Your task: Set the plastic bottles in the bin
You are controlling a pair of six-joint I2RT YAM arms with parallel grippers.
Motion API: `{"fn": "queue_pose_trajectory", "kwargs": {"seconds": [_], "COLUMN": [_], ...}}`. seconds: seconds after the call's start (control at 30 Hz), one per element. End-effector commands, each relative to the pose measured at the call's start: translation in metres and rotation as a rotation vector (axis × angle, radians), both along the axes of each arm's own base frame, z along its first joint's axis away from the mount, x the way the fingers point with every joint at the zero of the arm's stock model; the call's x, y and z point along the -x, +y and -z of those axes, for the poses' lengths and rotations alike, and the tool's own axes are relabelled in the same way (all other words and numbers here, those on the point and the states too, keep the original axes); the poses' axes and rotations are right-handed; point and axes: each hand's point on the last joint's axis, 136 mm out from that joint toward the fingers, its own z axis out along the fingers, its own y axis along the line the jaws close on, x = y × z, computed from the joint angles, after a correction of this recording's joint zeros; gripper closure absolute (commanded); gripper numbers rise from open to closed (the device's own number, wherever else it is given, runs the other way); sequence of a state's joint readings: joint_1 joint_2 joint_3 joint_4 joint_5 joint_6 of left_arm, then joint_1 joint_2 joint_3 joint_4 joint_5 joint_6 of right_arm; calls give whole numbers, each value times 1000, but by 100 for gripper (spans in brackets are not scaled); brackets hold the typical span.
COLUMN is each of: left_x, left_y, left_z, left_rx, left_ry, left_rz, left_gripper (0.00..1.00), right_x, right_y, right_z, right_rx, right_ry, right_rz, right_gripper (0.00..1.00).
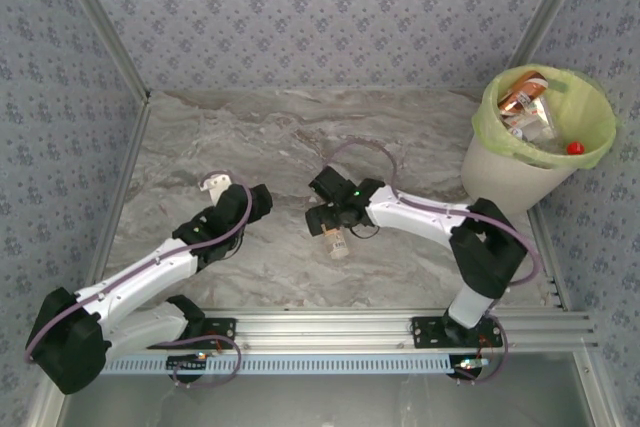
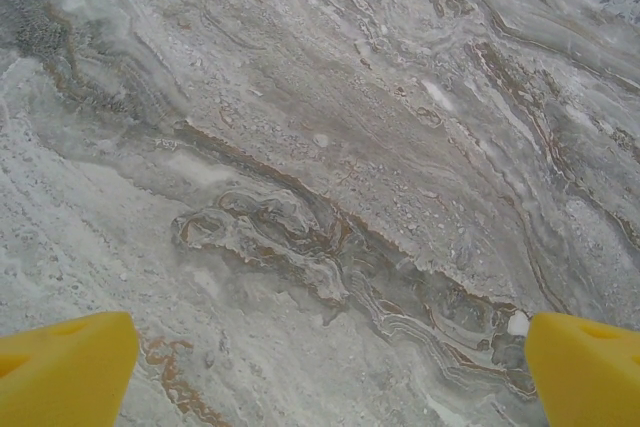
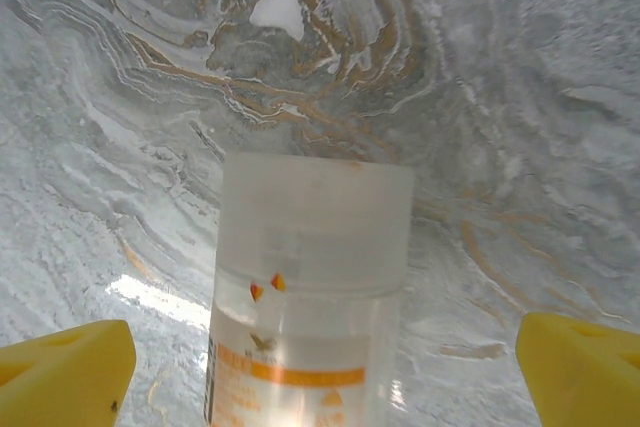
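Note:
The right gripper comes down onto the plastic bottle (image 1: 338, 243) next, since its yellow fingers stand astride it. Then it closes them around the bottle's end near the white cap.
A clear plastic bottle (image 3: 305, 297) with a white cap and an orange label lies on the marble table between the wide-apart yellow fingers of my right gripper (image 3: 325, 377). Neither finger touches it. From above, the same bottle (image 1: 338, 243) pokes out below the right gripper (image 1: 330, 227) at the table's middle. The off-white bin (image 1: 500, 172) with its lime-green bag stands at the far right, holding several bottles (image 1: 522, 99), one with a red cap. My left gripper (image 2: 325, 377) hangs open over bare marble; in the top view the left gripper (image 1: 216, 185) sits left of centre.
The marble table (image 1: 280, 127) is walled by patterned panels at the back and both sides. An aluminium rail (image 1: 400, 325) carrying both arm bases runs along the near edge. The two wrists are about a hand's width apart.

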State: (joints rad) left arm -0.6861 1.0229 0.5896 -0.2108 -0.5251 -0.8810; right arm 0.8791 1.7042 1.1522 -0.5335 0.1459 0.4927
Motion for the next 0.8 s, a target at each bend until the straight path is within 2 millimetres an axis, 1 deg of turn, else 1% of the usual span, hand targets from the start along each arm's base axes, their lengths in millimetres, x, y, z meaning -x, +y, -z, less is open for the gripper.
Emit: {"fn": "queue_pose_trajectory", "kwargs": {"seconds": [0.0,0.03,0.1,0.17,0.23,0.3,0.37,0.43,0.5,0.53,0.67,0.7,0.77], "left_x": [0,0,0,1,0,0,0,-1,-2,-2,-4,-4,-5], "left_y": [7,7,7,6,7,7,7,6,5,5,5,5,4], "left_z": [3,3,3,3,3,3,2,1,-1,-1,-1,-1,0], "left_rx": [-7,-5,-1,-5,-8,-8,-2,6,13,11,5,3,3], "left_ry": [5,5,6,9,9,7,7,3,-2,-4,-8,-7,-6], "left_rz": [-31,-31,-31,-28,-28,-28,-35,-36,-37,-39,-36,-36,-35], "left_gripper": [0,0,1,0,1,1,0,1,1,0,1,1,1], "right_x": [5,0,3,7,7,5,-1,-9,-20,-22,-38,-42,-49], "right_y": [-3,3,6,6,7,8,9,3,-6,-16,-39,-45,-59], "right_z": [21,20,30,36,30,17,-2,-23,-51,-64,-118,-129,-157], "right_rx": [61,51,67,85,80,52,12,0,-17,-10,-87,-94,-112], "right_ry": [55,54,80,92,74,52,9,-46,-127,-154,-274,-301,-372], "right_rz": [49,62,60,53,46,39,42,58,76,81,119,129,145], "right_gripper": [1,3,8,21,31,41,47,48,48,48,49,49,49]}}
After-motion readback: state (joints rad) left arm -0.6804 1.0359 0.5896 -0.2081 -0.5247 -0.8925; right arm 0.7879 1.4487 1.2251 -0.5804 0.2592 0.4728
